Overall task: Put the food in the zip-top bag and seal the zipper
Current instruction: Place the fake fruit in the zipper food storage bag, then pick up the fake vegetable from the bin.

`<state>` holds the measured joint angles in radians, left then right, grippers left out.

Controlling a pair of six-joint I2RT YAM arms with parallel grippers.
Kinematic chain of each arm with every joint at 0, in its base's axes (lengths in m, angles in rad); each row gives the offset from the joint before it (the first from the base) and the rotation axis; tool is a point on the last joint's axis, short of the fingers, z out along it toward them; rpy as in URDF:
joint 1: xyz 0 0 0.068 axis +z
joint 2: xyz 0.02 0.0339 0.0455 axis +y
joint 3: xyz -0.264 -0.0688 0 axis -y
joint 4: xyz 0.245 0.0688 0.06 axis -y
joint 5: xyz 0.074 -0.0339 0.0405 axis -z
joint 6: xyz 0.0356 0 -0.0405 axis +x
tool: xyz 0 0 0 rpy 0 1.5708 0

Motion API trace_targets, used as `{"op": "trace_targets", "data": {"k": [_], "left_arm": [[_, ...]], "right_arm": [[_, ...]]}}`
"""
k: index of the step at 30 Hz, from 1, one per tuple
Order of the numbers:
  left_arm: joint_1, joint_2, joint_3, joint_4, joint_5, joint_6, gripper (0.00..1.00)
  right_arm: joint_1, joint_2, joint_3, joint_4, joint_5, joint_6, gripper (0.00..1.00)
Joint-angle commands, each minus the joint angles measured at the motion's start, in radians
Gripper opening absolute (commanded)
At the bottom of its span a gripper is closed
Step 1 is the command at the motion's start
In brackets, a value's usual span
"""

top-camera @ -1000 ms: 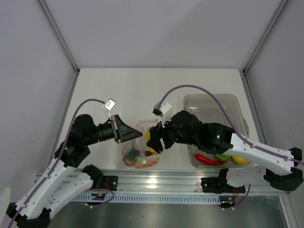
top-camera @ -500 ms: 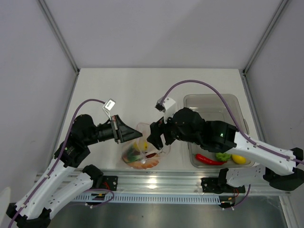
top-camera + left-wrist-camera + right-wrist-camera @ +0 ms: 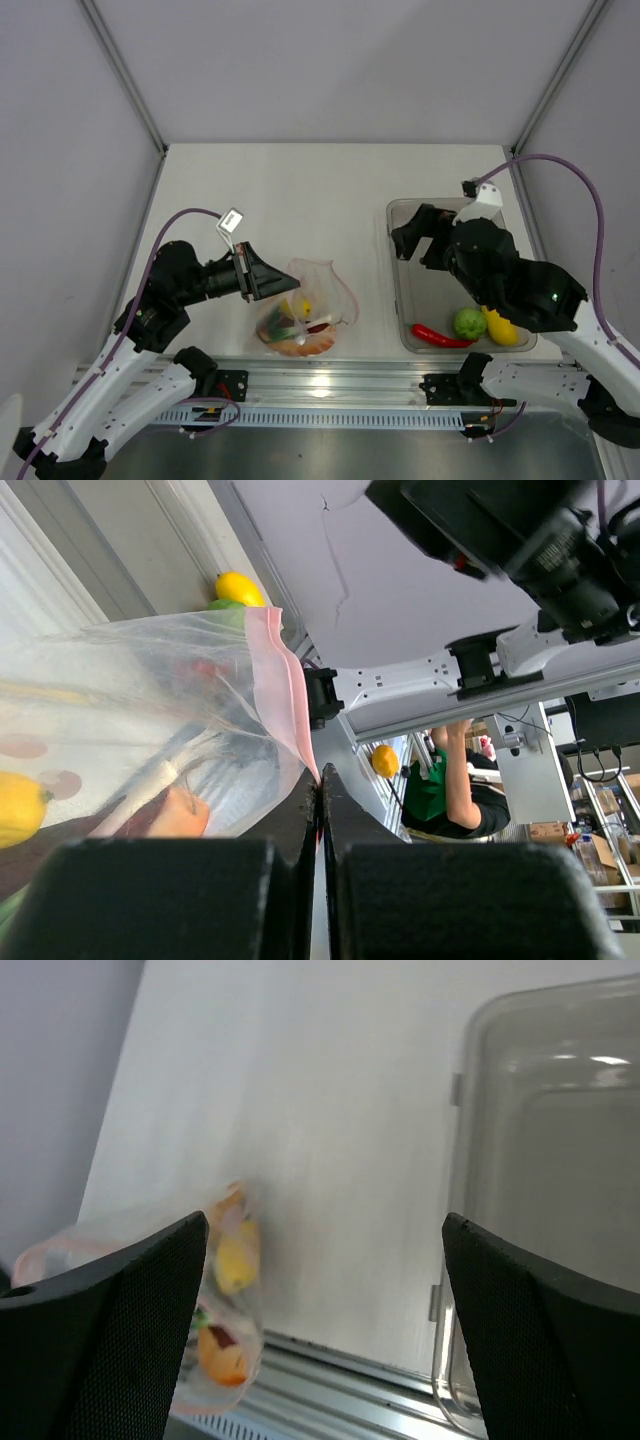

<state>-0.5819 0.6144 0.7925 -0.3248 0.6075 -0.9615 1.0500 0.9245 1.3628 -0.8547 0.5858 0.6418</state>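
The red chili is back and down from my right gripper. I should move my right gripper there next and close on its bag-side end, clear of the green fruit.
The zip-top bag stands near the table's front edge with its mouth open. My left gripper is shut on its left rim, pinching the pink zipper between the jaws. Inside the bag lie a yellow lemon and orange chunks, with the same lemon in the right wrist view. My right gripper is open and empty over the far left corner of the clear bin. The bin holds a red chili, a green round fruit and a yellow lemon.
The rigid clear bin sits at the table's right side, against the front rail. Grey walls close in the table on the left, right and back. The right arm's purple cable arcs above the bin.
My right gripper let a yellow lemon go into the bag, opened wide and swung right to above the bin. The left gripper kept its grip on the bag rim.
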Motion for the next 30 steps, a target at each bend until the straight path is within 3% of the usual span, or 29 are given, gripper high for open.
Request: {"op": "trace_targets", "data": {"k": [1, 6, 15, 21, 30], "left_arm": [[0.005, -0.001, 0.001, 0.055, 0.026, -0.014, 0.01], [0.007, -0.001, -0.003, 0.059, 0.031, -0.014, 0.01], [0.010, 0.001, 0.001, 0.049, 0.043, -0.003, 0.01], [0.011, 0.004, -0.006, 0.053, 0.044, -0.005, 0.01], [0.010, 0.001, -0.042, 0.098, 0.061, -0.026, 0.01]], "right_arm": [[-0.181, 0.020, 0.002, -0.180, 0.068, 0.211, 0.99], [-0.502, 0.062, -0.037, -0.316, -0.035, 0.321, 1.00], [-0.783, 0.178, -0.132, -0.397, -0.204, 0.427, 0.99], [-0.803, 0.185, -0.287, -0.380, -0.412, 0.577, 0.99], [-0.802, 0.048, -0.518, -0.349, -0.514, 0.818, 0.92]]}}
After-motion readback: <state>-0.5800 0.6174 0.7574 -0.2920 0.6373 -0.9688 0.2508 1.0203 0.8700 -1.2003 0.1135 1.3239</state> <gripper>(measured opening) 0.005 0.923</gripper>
